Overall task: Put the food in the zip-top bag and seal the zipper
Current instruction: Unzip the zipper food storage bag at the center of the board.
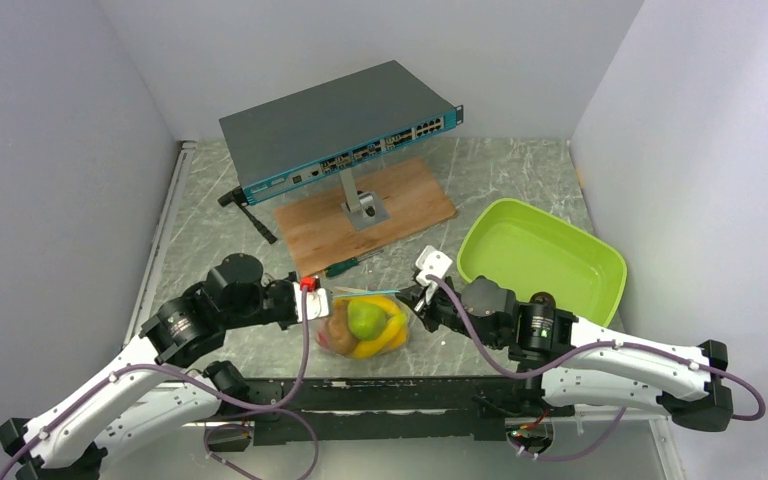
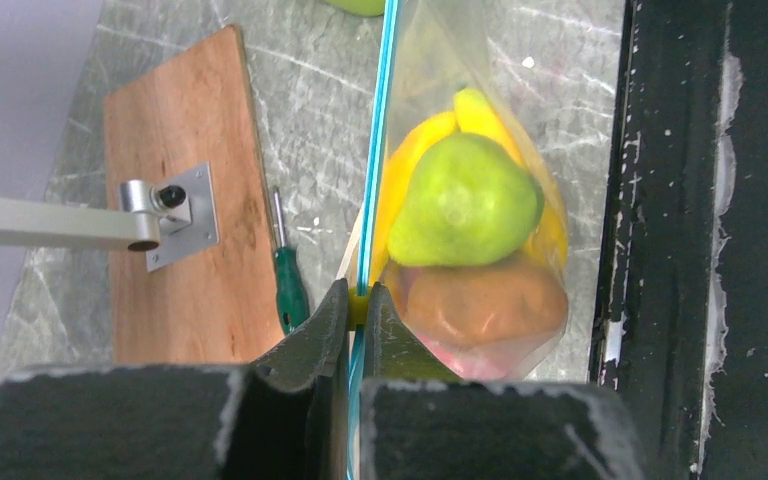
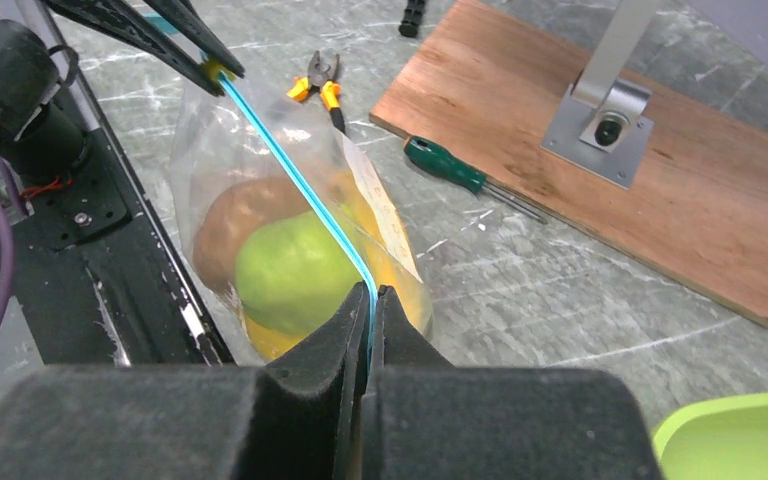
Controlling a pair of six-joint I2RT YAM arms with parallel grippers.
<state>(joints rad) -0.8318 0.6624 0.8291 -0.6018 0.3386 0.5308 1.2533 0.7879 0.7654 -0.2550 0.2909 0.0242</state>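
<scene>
My left gripper next needs to draw the yellow slider along a remaining part of the zipper [image 2: 355,400], which runs on past the gripper to the left in the top view, then release.
The zip-top bag [image 1: 365,325] hangs between my two grippers near the table's front edge. Through its clear plastic I see food: a green pear [image 2: 465,200], a yellow banana [image 2: 410,165] and a brown round fruit [image 2: 480,305]. The teal-blue zipper [image 3: 290,170] runs taut from one gripper to the other. My left gripper [image 2: 357,300] is shut on the zipper short of its left end, with a small yellow slider between its tips. My right gripper [image 3: 371,295] is shut on the zipper's right end, just above the pear [image 3: 285,270]. In the top view the left gripper [image 1: 322,300] and the right gripper [image 1: 412,300] flank the bag.
A lime-green tray [image 1: 540,255] lies at the right. A network switch [image 1: 340,125] stands on a post over a wooden board [image 1: 360,215] behind the bag. A green screwdriver [image 3: 445,165] and pliers [image 3: 320,80] lie beside the board. A black rail [image 2: 710,200] borders the near edge.
</scene>
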